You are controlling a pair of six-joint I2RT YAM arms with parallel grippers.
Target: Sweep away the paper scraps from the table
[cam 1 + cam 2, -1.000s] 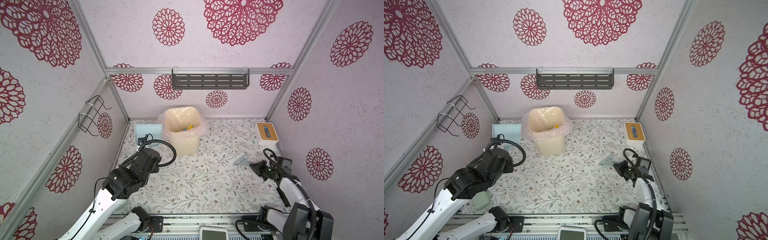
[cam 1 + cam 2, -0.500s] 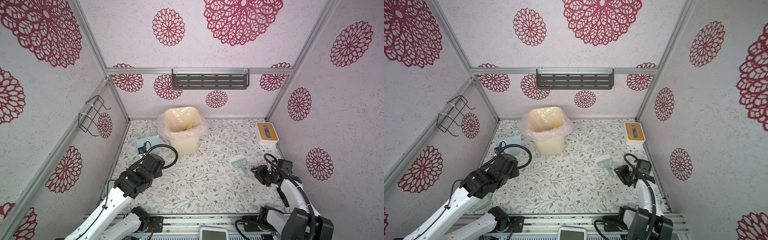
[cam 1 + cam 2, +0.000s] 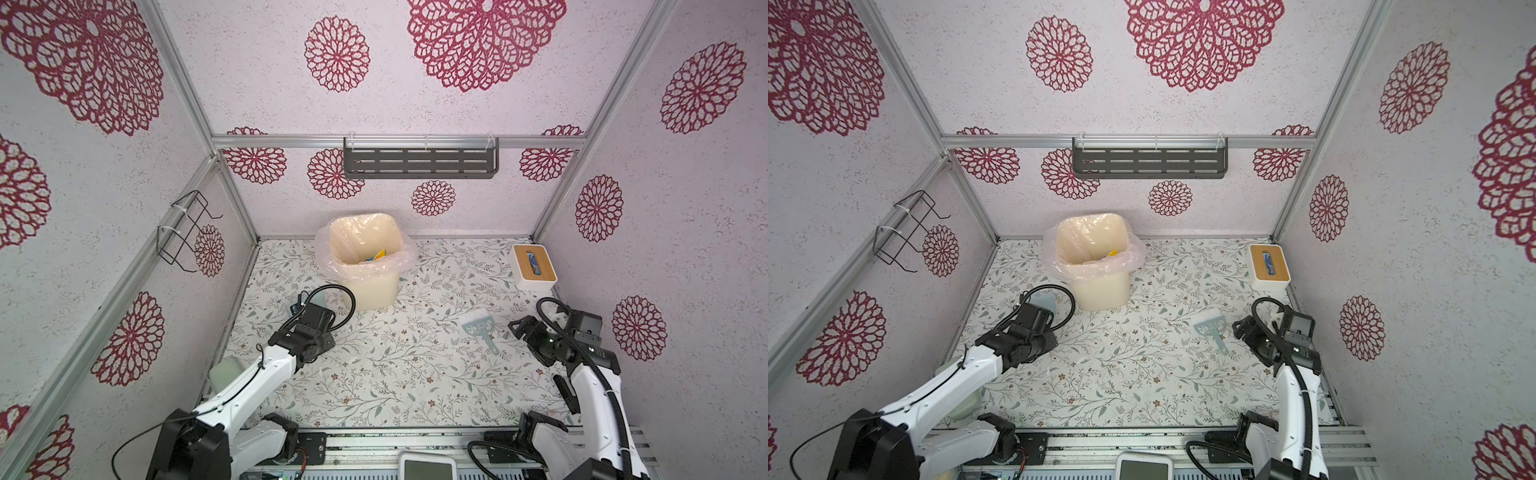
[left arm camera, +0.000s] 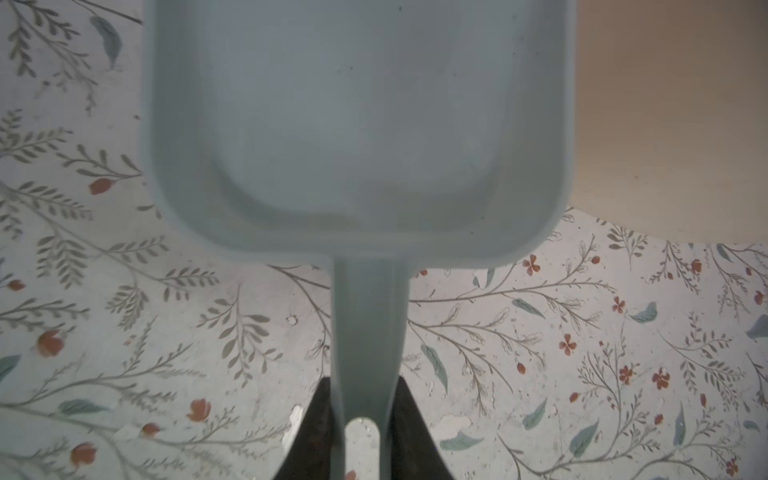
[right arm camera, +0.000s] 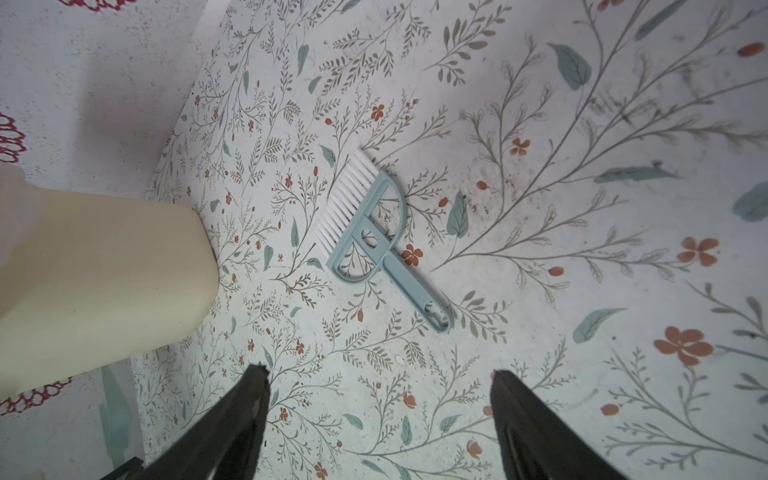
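Observation:
I will lower the empty pan with my left gripper next until the pan rests, then let go of the handle, because the bare tabletop (image 3: 335,307) (image 4: 492,300) beside the bin is just below the gripper.
The only paper scraps I see are yellow and blue bits (image 3: 376,255) (image 3: 1112,252) inside the lined bin. My left gripper (image 4: 361,432) is shut on the handle of the pale blue dustpan (image 4: 357,124). The pan is empty and sits low over the table (image 3: 395,374), just left of the bin. In both top views only a corner of the dustpan (image 3: 317,296) (image 3: 1045,300) shows past the wrist. The blue brush (image 3: 478,328) (image 3: 1209,326) (image 5: 374,232) lies flat on the table. My right gripper (image 3: 524,328) (image 5: 379,372) stands open just right of its handle, touching nothing.
The cream bin (image 3: 370,282) with a plastic liner stands at the back centre. A white tissue box (image 3: 533,266) with a wooden lid sits in the back right corner. A grey shelf (image 3: 419,163) hangs on the back wall and a wire rack (image 3: 187,232) on the left wall.
My right gripper opened and let go of the brush, which now lies on the table, then drew back a little. My left arm lowered the dustpan beside the bin.

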